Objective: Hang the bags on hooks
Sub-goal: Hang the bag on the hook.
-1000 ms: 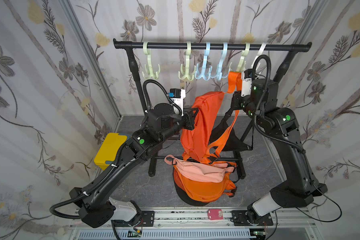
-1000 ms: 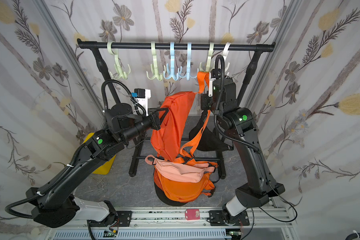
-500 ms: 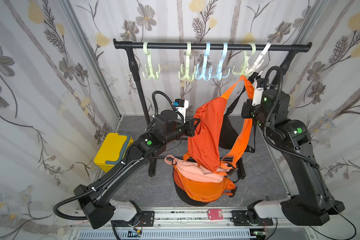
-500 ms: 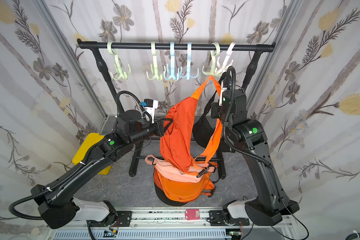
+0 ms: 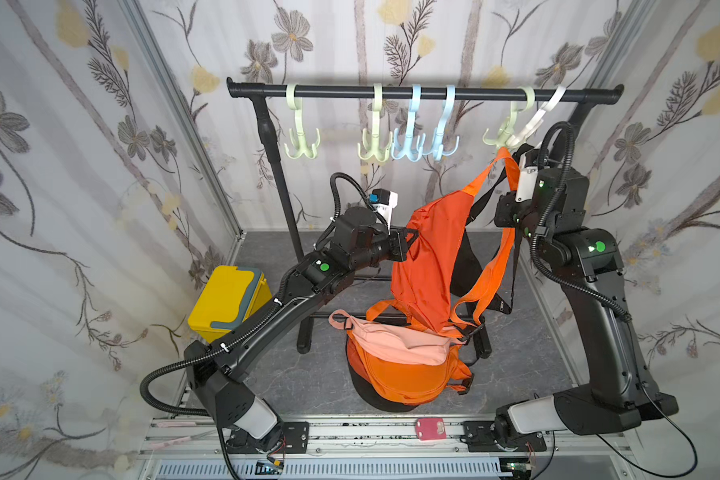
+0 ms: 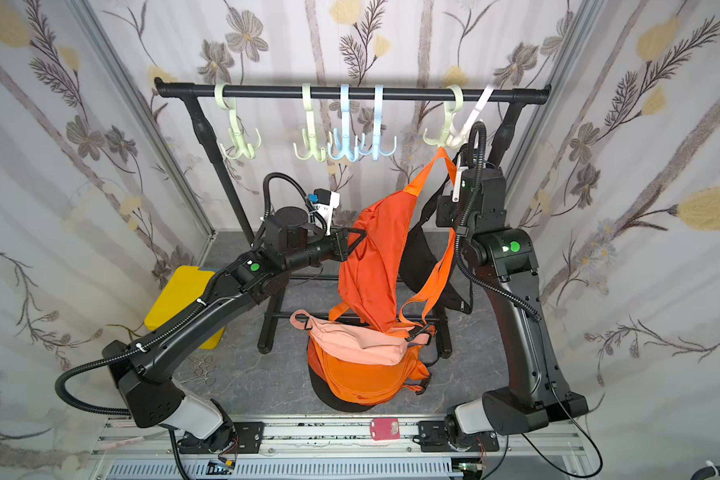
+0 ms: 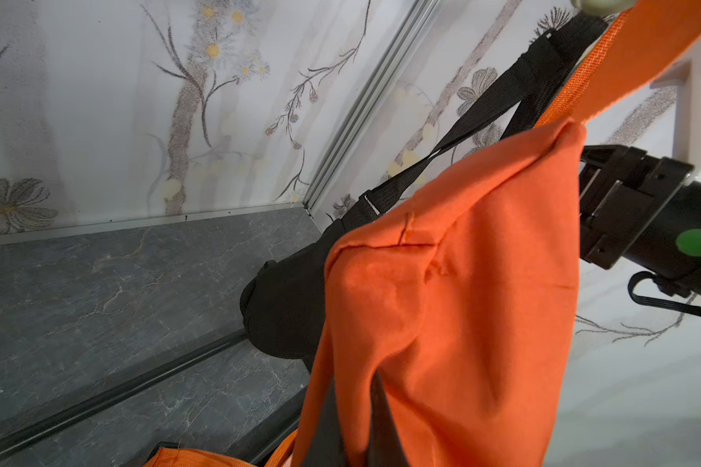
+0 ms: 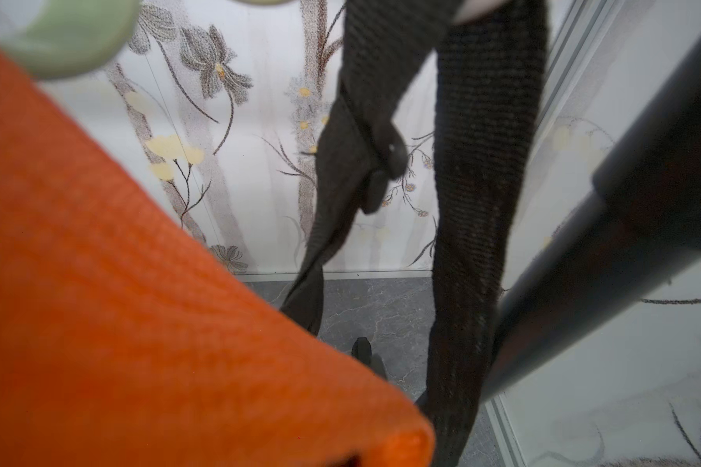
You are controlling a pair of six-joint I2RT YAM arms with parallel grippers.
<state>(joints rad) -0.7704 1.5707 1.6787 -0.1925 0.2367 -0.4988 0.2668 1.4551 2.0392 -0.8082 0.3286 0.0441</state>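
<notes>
I should next use my left gripper to lift the fold of the bag's body up toward the pale green hook (image 5: 503, 137) (image 7: 602, 6), then lower and release it, as the strap's top is under the hook's pegs.
The orange bag (image 5: 433, 257) hangs in the air in front of the rack in both top views. My left gripper (image 5: 411, 239) is shut on a fold of its body; the left wrist view shows the orange cloth (image 7: 462, 303) pinched between the dark fingers (image 7: 381, 420). My right gripper (image 5: 512, 165) is shut on the orange strap (image 8: 138, 303), raised to the prongs of the pale green hook (image 5: 503, 137). In the right wrist view that green hook (image 8: 69, 36) sits right above the strap. Whether the strap rests on a prong I cannot tell; the strap hides the right fingers.
The black rack bar (image 5: 425, 91) carries green and blue hooks and a white hook (image 5: 541, 116). A black bag (image 5: 466, 266) hangs behind the orange one. A pink bag (image 5: 395, 340) and another orange bag (image 5: 404, 376) are piled on the floor. A yellow box (image 5: 227, 297) stands at the left.
My right gripper has moved up and to the right with the strap, reaching the green hook. The left gripper has followed to the right with the bag's body.
</notes>
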